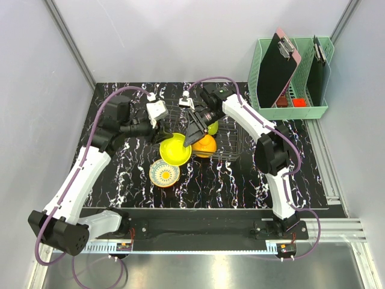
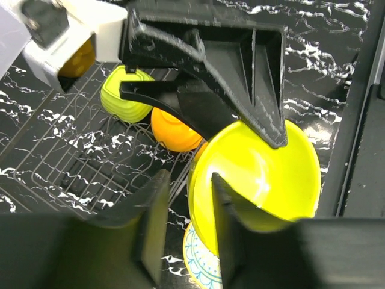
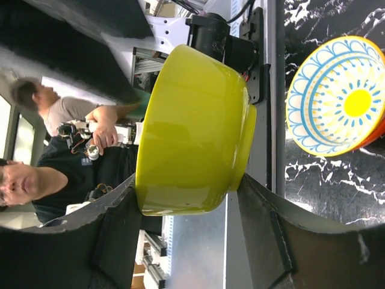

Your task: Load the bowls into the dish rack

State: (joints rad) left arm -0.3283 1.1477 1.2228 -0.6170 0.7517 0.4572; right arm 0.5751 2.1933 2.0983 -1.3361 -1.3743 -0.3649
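Observation:
I should move my right gripper to its right in the top view, over empty rack wires beside the orange bowl (image 1: 206, 144), then lower and release the yellow-green bowl.
A yellow-green bowl (image 1: 175, 149) hangs tilted on its side at the dish rack's (image 1: 231, 141) near-left corner. My right gripper (image 1: 194, 137) is shut on this bowl (image 3: 192, 132), one finger at the rim and one at the foot. My left gripper (image 1: 163, 137) stands open astride the rim (image 2: 195, 198), one finger inside the bowl (image 2: 264, 180), a gap showing at the outer finger. An orange bowl (image 1: 206, 144) and a lime green bowl (image 1: 212, 127) lie in the rack (image 2: 72, 150). A cream-white patterned bowl (image 1: 164, 173) sits on the table, nested in a red-orange one.
A mint-green plastic basket (image 1: 289, 78) with clipboards stands at the back right. The black marbled tabletop (image 1: 120, 174) ends at grey walls left and back. Both arms cross over the rack's left half.

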